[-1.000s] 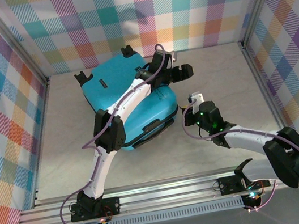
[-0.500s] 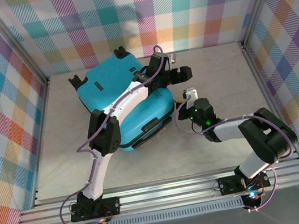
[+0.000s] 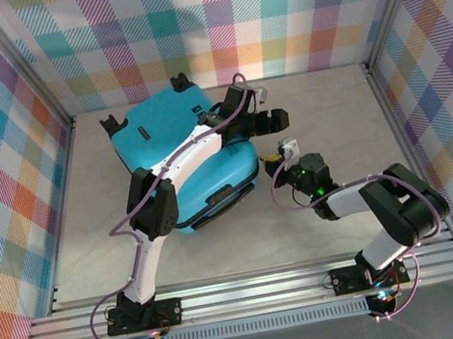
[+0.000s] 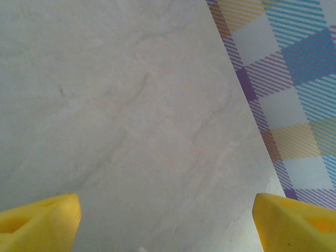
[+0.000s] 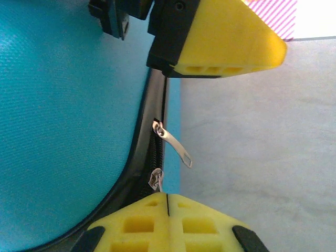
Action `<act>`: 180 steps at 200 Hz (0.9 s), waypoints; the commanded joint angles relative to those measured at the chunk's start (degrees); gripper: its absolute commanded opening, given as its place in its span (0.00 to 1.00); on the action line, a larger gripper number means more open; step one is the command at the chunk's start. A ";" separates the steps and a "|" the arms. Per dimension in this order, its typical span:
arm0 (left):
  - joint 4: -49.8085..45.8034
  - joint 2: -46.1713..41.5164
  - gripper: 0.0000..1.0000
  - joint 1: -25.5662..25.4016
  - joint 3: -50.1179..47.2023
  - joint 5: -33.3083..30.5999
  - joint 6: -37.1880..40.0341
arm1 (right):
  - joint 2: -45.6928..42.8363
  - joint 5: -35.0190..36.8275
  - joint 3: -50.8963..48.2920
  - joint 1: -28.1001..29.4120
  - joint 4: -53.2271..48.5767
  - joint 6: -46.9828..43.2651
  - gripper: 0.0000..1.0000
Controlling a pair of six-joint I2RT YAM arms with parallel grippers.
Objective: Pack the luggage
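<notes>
My right gripper needs to gently move the silver zipper pull [image 5: 156,179] back a little and in toward the suitcase next, then open to free it, because both pulls sit close together.
The luggage [image 3: 176,156] is a turquoise hard-shell suitcase lying closed on the table, with black wheels at its far edge. In the right wrist view its shell [image 5: 63,115] is on the left, bordered by the black zipper band [image 5: 149,152]. My right gripper [image 5: 167,198] is shut on a small metal zipper pull [image 5: 156,180] at the suitcase's right edge, where the top view also shows the gripper [image 3: 275,158]. A second zipper pull [image 5: 173,145] hangs free just beyond it. My left gripper [image 3: 271,117] reaches across the suitcase and hangs open past its right corner, its yellow fingertips [image 4: 39,220] wide apart over bare table.
The pale marbled table [image 3: 331,117] stretches to the right of the suitcase. Plaid walls [image 3: 228,21] enclose the back and both sides. The left arm [image 3: 181,155] lies across the suitcase lid. One left finger [image 5: 226,42] hangs close above the zipper.
The suitcase has slid and turned a little to the left. My right arm has folded in, its gripper staying at the suitcase edge and moving left with it. The left gripper shifted slightly left with it.
</notes>
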 commanded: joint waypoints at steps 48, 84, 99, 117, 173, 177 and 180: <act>-7.45 -25.44 0.85 1.23 -22.67 -5.25 3.35 | -10.16 5.78 -6.07 11.89 -2.90 -0.92 0.00; -8.75 -34.24 0.86 1.21 -24.52 -10.44 3.73 | -9.60 6.67 -5.09 16.29 -2.25 -0.86 0.00; -9.93 -37.20 0.87 1.21 -25.39 -15.95 3.77 | -8.68 6.61 -4.14 16.40 -1.79 -1.40 0.00; -10.57 -40.05 0.87 1.21 -27.98 -21.68 3.22 | -7.35 8.46 -2.76 16.37 -2.31 -3.15 0.00; -10.19 -43.32 0.87 2.56 -35.48 -23.75 0.16 | -1.79 10.47 0.67 14.37 -0.22 -5.66 0.00; -10.10 -43.50 0.87 2.68 -35.94 -23.68 0.03 | -1.47 10.55 0.84 14.19 0.21 -5.74 0.00; -9.98 -43.59 0.87 2.79 -36.25 -23.54 -0.11 | -1.11 10.44 0.99 14.07 0.36 -5.77 0.00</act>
